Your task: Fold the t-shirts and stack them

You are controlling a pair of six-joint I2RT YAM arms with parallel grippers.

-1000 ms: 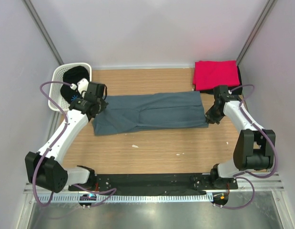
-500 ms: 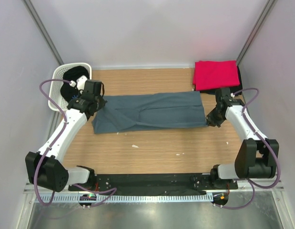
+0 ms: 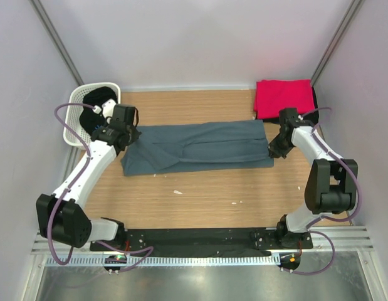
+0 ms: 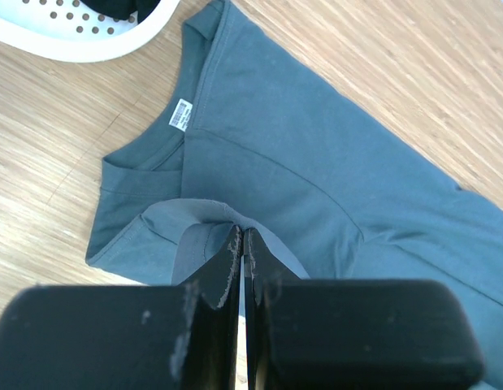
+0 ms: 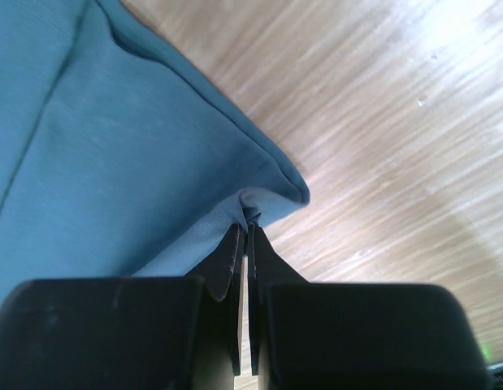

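Observation:
The cloth at the folded t-shirt's end is just outward of the right gripper, so the robot should next move that gripper slightly outward over that end of the t-shirt and let go of the hem corner.
The slate blue-grey t-shirt lies folded lengthwise into a long strip across the middle of the table. My left gripper is shut on its left end near the collar, pinching a fold of cloth. My right gripper is shut on its right end, pinching the hem corner. A folded bright red t-shirt lies at the back right on top of a dark one. Black shirts sit in the basket.
The white perforated basket stands at the back left, just beyond my left gripper; its rim shows in the left wrist view. Small white scraps lie on the wood in front of the shirt.
My right gripper has moved a little back and left with the shirt's right end, and the right arm's elbow has swung. The left gripper has barely moved.

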